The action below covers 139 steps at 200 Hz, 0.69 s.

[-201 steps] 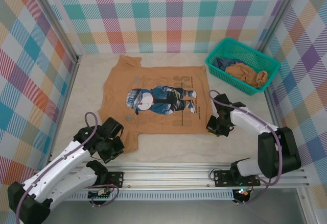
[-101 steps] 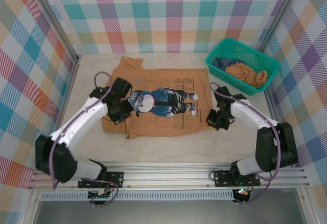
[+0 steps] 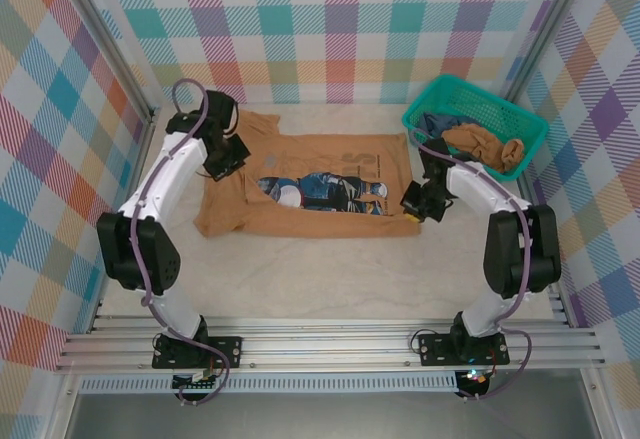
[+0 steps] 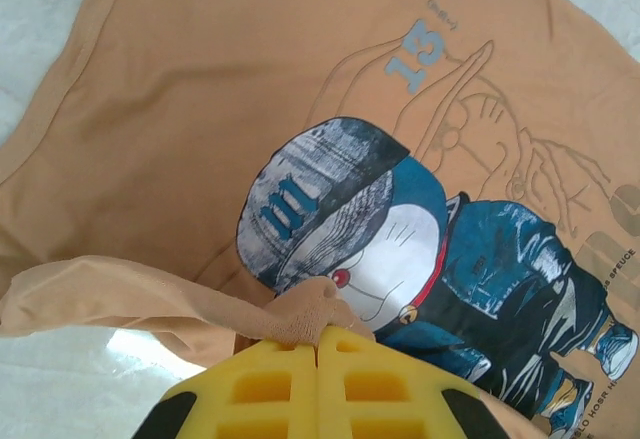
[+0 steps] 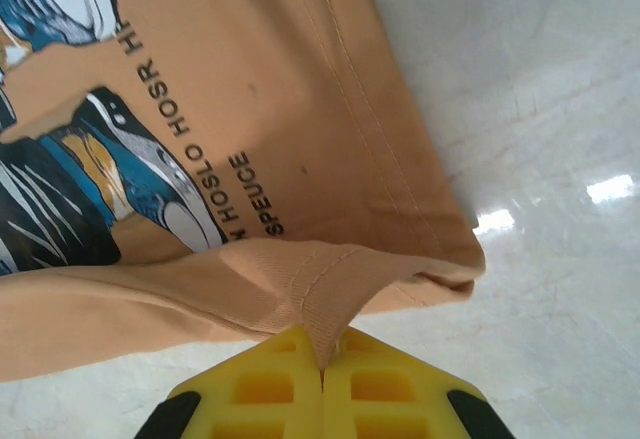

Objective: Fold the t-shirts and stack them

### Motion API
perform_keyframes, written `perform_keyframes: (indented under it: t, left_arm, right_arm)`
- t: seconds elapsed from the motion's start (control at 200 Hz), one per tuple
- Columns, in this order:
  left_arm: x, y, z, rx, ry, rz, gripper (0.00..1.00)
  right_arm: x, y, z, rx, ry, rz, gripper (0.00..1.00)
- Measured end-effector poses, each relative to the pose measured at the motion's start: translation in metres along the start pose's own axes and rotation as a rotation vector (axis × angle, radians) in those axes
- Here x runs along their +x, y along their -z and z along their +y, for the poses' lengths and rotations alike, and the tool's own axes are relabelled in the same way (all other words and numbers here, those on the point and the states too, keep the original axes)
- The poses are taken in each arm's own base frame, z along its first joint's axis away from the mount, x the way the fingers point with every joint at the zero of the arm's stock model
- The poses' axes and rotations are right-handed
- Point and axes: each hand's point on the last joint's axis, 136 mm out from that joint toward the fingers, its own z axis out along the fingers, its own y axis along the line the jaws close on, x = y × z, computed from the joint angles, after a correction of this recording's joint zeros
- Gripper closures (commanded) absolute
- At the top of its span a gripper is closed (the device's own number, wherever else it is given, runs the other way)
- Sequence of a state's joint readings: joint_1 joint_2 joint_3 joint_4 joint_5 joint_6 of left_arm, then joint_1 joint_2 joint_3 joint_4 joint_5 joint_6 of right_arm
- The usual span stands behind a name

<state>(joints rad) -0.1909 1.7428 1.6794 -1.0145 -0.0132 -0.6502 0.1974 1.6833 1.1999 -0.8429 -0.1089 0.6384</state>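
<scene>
The shirt's hem goes outward in my right gripper next, over the shirt's end beside the printed shoes, for release there, because the doubled near edge leaves those shoes uncovered.
A tan t-shirt (image 3: 320, 217) with a blue and white cartoon print (image 3: 325, 189) lies across the middle of the table, its near edge lifted and doubled over toward the back. My left gripper (image 3: 224, 159) is shut on a pinch of that edge at the shirt's left end; its yellow fingers (image 4: 270, 384) clamp the bunched cloth (image 4: 305, 309) above the print. My right gripper (image 3: 414, 202) is shut on the hem at the right end, with the hem (image 5: 320, 289) wedged between its fingers (image 5: 375, 389). A second tan t-shirt (image 3: 485, 145) lies crumpled in the basket.
The teal mesh basket (image 3: 424, 97) stands at the back right, close behind my right arm, and also holds a dark blue garment (image 3: 437, 122). Checked walls enclose the table on three sides. A metal rail (image 3: 330, 344) runs along the near edge.
Both grippers have moved away from the near edge toward the back, carrying the shirt's near edge up and over. The folded strip now covers the lower part of the print.
</scene>
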Motion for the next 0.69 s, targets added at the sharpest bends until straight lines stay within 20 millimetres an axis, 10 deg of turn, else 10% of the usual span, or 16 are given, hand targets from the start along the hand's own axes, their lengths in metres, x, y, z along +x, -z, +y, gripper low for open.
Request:
perform_keyframes:
  t: [0.695]
  left_arm:
    - [-0.042, -0.008, 0.009, -0.136, -0.062, -0.098, 1.00]
  right_arm:
    - [-0.051, -0.016, 0.019, 0.045, 0.011, -0.035, 1.00]
